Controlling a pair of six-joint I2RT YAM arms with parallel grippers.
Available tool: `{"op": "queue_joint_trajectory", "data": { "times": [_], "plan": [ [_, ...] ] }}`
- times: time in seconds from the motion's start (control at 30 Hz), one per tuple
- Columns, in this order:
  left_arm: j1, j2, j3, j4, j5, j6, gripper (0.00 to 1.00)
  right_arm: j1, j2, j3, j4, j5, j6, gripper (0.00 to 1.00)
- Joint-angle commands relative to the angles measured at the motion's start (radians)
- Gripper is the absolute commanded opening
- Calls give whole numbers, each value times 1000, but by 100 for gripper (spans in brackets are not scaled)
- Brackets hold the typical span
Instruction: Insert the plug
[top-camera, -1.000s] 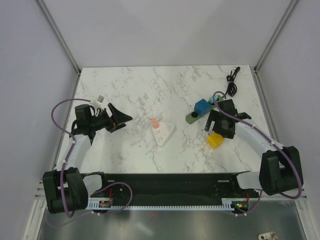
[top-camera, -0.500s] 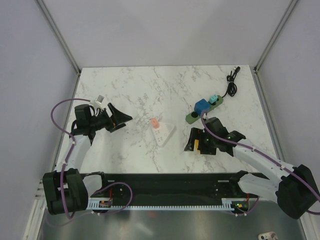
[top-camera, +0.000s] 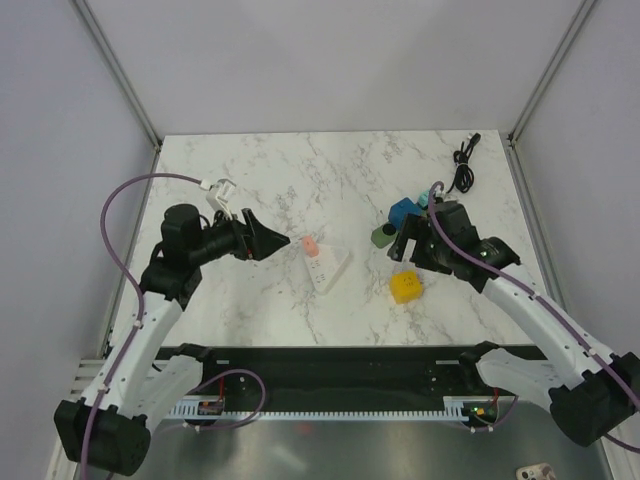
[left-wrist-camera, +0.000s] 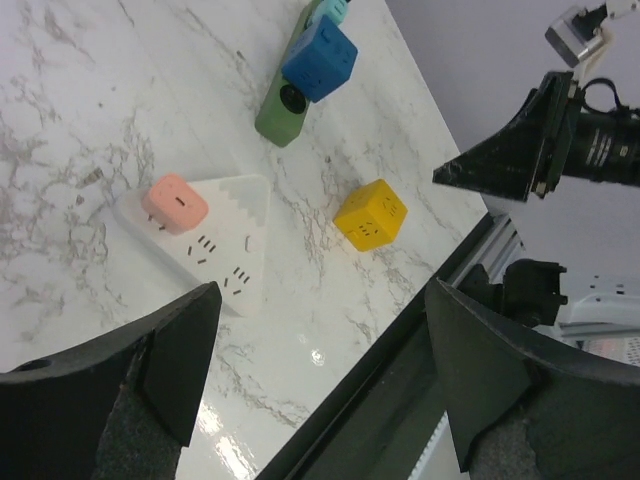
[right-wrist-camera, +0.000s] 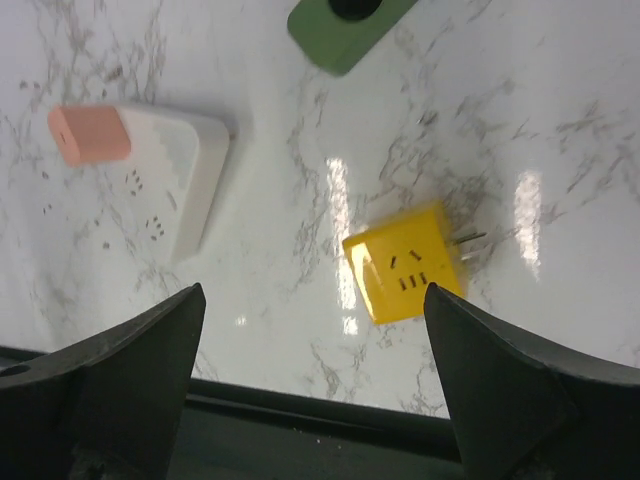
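The yellow cube plug (top-camera: 406, 287) (right-wrist-camera: 405, 264) lies loose on the tabletop, so the robot's right gripper will next lower back over the plug, with one finger on either side.
A yellow cube plug (top-camera: 406, 287) lies loose on the marble table, its metal prongs (right-wrist-camera: 468, 245) pointing sideways; it also shows in the left wrist view (left-wrist-camera: 370, 214). A white triangular power strip (top-camera: 328, 267) carries a pink plug (top-camera: 311, 245) at its far end. My right gripper (top-camera: 415, 240) hangs open and empty above the table, just behind the yellow cube (right-wrist-camera: 405, 262). My left gripper (top-camera: 266, 241) is open and empty, raised left of the white strip (left-wrist-camera: 215, 255).
A green power strip (top-camera: 383, 236) holding a blue cube (top-camera: 403, 214) and a teal plug (top-camera: 425, 200) lies beside the right gripper. A black cable (top-camera: 463, 165) is coiled at the back right corner. The black front rail (right-wrist-camera: 300, 440) runs along the near table edge.
The right gripper swung down over the yellow cube, then rose back; the cube now lies free, slightly left of before. The left arm lifted and moved right toward the white strip.
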Motion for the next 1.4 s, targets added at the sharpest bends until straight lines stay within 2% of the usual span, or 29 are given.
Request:
{"op": "queue_joint_trajectory", "data": {
  "times": [0.0,0.1,0.2,0.3,0.53,0.73,0.97,1.27,1.37],
  "plan": [
    [-69,-27,51,-33,-132,108,90,-135,23,65,-4,38,-63,98],
    [-135,-19,86,-54,-143,145,89,-186,64,39,4,24,-86,98],
    [-211,-23,126,-86,-202,209,88,-191,95,-15,53,-25,-64,98],
    [-247,-27,146,-100,-197,237,88,-191,129,-38,49,-1,-121,98],
    [-265,4,142,-125,-166,266,86,-185,152,-82,38,-11,-158,95],
    [-285,7,131,-131,-166,280,86,-119,149,-92,56,-14,-181,92],
    [-285,1,130,-133,-160,259,86,-25,221,-47,15,85,-179,91],
    [-285,-7,126,-137,-157,219,86,23,250,-23,7,104,-198,89],
    [-287,15,143,-146,-131,165,86,29,270,-21,12,91,-212,88]
  ]
}}
